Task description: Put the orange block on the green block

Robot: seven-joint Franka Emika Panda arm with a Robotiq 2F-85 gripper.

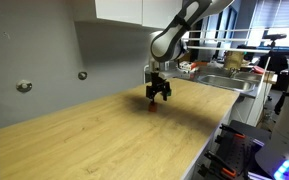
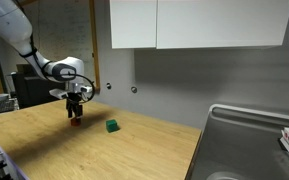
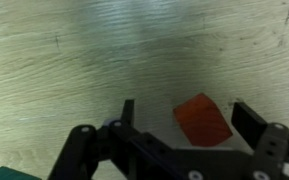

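The orange block (image 1: 152,107) (image 3: 203,122) is under my gripper, off to the right in the wrist view. My gripper will next move that way and lower its open fingers around the block.
The orange block (image 3: 203,122) lies on the wooden countertop between my gripper's (image 3: 189,115) two open fingers in the wrist view, nearer the right finger and touching neither. In both exterior views the gripper (image 1: 159,95) (image 2: 76,113) hangs low over the counter, and a bit of the orange block (image 2: 77,121) shows under it. The green block (image 2: 112,126) sits on the counter a short way beside the gripper; a green corner (image 3: 4,174) shows at the bottom left edge of the wrist view.
The wooden countertop (image 1: 104,135) runs to a metal sink (image 2: 246,140) at one end. A grey wall (image 2: 174,70) with cabinets above stands behind. Clutter (image 1: 234,62) sits beyond the sink.
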